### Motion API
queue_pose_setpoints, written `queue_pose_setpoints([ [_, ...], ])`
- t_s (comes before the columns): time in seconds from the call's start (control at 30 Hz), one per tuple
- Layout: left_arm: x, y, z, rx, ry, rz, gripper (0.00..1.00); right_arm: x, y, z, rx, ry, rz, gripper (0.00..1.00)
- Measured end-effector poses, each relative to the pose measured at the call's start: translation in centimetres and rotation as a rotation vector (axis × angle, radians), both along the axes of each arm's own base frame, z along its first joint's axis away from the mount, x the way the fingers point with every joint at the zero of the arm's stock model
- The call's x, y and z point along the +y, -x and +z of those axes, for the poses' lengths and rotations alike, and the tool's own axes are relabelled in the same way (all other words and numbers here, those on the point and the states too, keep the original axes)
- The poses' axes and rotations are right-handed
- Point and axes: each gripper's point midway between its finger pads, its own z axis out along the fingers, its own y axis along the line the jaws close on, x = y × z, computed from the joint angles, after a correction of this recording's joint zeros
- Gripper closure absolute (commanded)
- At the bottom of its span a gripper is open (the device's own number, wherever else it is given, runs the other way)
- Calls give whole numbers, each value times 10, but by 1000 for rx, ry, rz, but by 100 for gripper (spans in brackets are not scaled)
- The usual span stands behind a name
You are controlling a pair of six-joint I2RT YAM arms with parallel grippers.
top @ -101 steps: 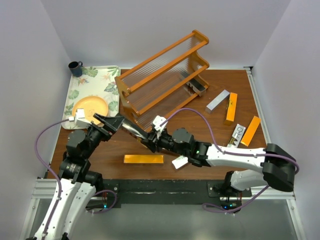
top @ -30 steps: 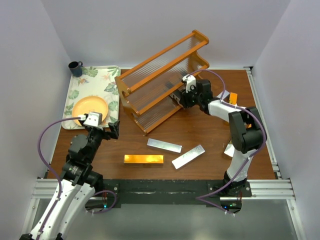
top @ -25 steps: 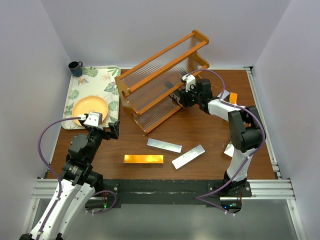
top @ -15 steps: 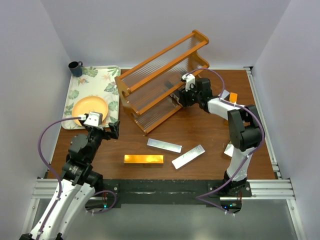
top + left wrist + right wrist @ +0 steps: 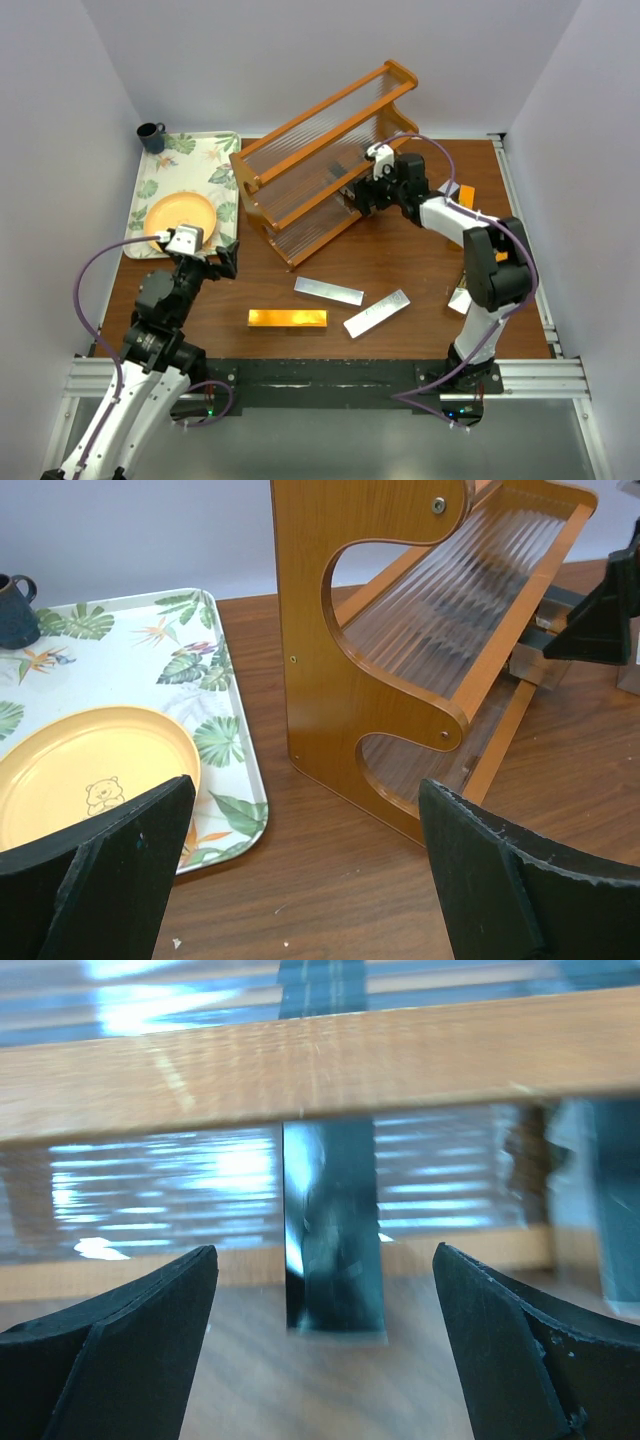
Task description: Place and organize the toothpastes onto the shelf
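Next I will bring my right gripper back from the shelf (image 5: 320, 160) to the half-hidden carton's white end (image 5: 460, 301), as that end lies back and to its right in the top view.
The orange-brown shelf (image 5: 320, 160) stands slanted at the table's back. My right gripper (image 5: 357, 197) is at its lowest tier and open. A dark grey toothpaste (image 5: 330, 1240) lies under the upper wooden rail, its end sticking out over the lower one, between the spread fingers (image 5: 130, 1340) and touching neither. A second dark carton (image 5: 612, 1210) shows at the right edge. On the table lie an orange-gold toothpaste (image 5: 287, 318) and two silver ones (image 5: 328, 291) (image 5: 377, 313). My left gripper (image 5: 225, 258) hangs open and empty near the shelf's left end panel (image 5: 340, 680).
A floral tray (image 5: 222, 150) at the left carries a yellow plate (image 5: 180, 215), and a dark mug (image 5: 151, 135) stands at its far corner. More cartons (image 5: 466, 197) lie at the right, partly hidden by my right arm. White walls close in on three sides.
My right gripper has opened and let go of the dark grey toothpaste, which now stands on the lowest tier. The left arm has moved only a little, turning its gripper.
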Motion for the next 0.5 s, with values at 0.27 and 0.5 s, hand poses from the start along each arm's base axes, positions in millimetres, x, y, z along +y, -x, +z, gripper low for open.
queue_pose_setpoints([
  [0.27, 3, 8, 11, -58, 22, 6, 0, -36, 36, 64, -76, -22, -183, 2],
  [0.5, 2, 18, 25, -119, 50, 2, 0, -93, 80, 91, -58, -35, -515, 2],
])
